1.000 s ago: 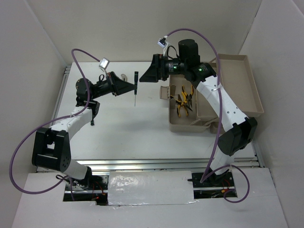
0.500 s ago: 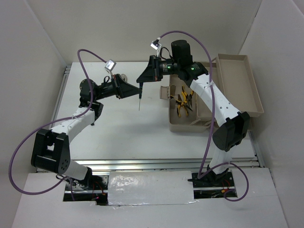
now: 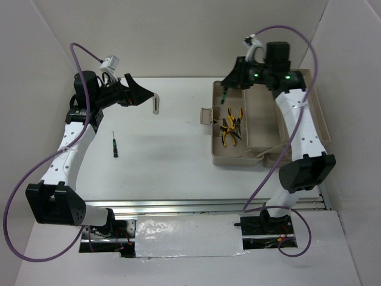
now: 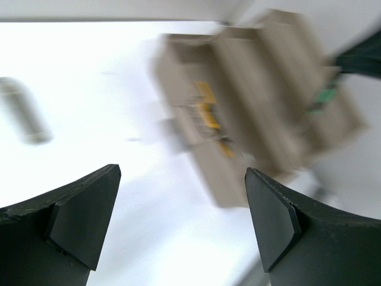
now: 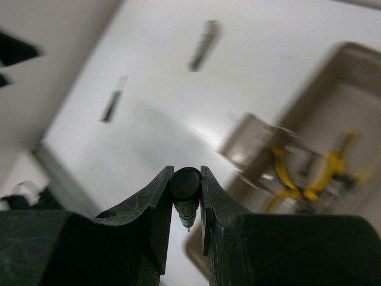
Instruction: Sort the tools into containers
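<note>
The shallow tray stands empty, so the robot's right gripper will go to the right in the top view and down over that tray to release the screwdriver.
My right gripper [image 3: 227,84] [image 5: 186,176] is shut on the black cap of a thin screwdriver [image 3: 224,97] [image 5: 187,199] with a green mark, which hangs point down over the far left corner of the beige toolbox [image 3: 260,122] [image 5: 351,77]. Two yellow-and-black pliers [image 3: 231,127] [image 5: 306,176] lie in its deep tub. My left gripper [image 3: 141,91] [image 4: 178,220] is open and empty at the far left, above the table. A flat grey metal piece [image 3: 156,103] [image 4: 25,112] lies just right of it. Another dark screwdriver [image 3: 114,144] [image 5: 113,98] lies on the table at the left.
The toolbox's shallow tray [image 3: 312,110] folds out to the right, near the right wall. White walls close the table at the back and on both sides. A metal rail [image 3: 202,205] runs along the near edge.
The screwdriver passed from my left gripper to my right. The left gripper opened and drew back left. The right gripper carried the screwdriver right, over the toolbox.
</note>
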{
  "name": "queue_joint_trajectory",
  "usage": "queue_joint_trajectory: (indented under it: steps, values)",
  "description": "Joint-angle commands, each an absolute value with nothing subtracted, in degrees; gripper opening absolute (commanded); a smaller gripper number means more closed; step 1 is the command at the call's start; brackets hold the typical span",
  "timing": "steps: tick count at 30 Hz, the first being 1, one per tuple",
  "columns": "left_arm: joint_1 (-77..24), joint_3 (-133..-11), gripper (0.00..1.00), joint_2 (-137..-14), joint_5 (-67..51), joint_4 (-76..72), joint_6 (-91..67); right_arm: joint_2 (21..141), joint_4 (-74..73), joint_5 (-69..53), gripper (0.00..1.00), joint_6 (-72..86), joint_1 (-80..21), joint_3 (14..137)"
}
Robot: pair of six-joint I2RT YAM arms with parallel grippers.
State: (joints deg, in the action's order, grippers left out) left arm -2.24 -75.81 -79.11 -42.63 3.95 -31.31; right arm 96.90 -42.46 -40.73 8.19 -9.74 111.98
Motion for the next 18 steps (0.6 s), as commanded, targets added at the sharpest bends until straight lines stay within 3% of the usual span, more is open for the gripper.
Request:
queue_joint_trajectory:
  steps: [1,8,12,14,16,18]
  values:
    - [-3.43,-78.75,0.99,-73.57,-16.22,26.54,-13.62,90.88,-57.20,-26.83,0.00,-5.70,-5.19,115.49]
    - [-2.64,-75.85,0.99,-70.93,3.13,31.55,-10.12,97.27,-69.08,-6.89,0.00,-13.53,-2.91,118.48]
    - [-2.81,-75.15,0.99,-74.26,10.01,35.32,-6.15,101.33,-69.17,-1.77,0.01,-13.18,-1.32,116.99]
    - [-1.24,-74.27,0.94,-76.72,10.37,36.38,-6.33,103.53,-68.03,-0.18,0.03,-12.83,-0.71,116.37]
    - [1.39,-73.39,0.92,-78.57,9.68,36.74,-7.47,105.46,-66.89,2.19,0.10,-12.57,-0.62,115.93]
    - [3.51,-73.04,0.94,-80.76,7.56,37.87,-7.73,107.48,-66.53,2.81,0.24,-12.13,-0.35,116.10]
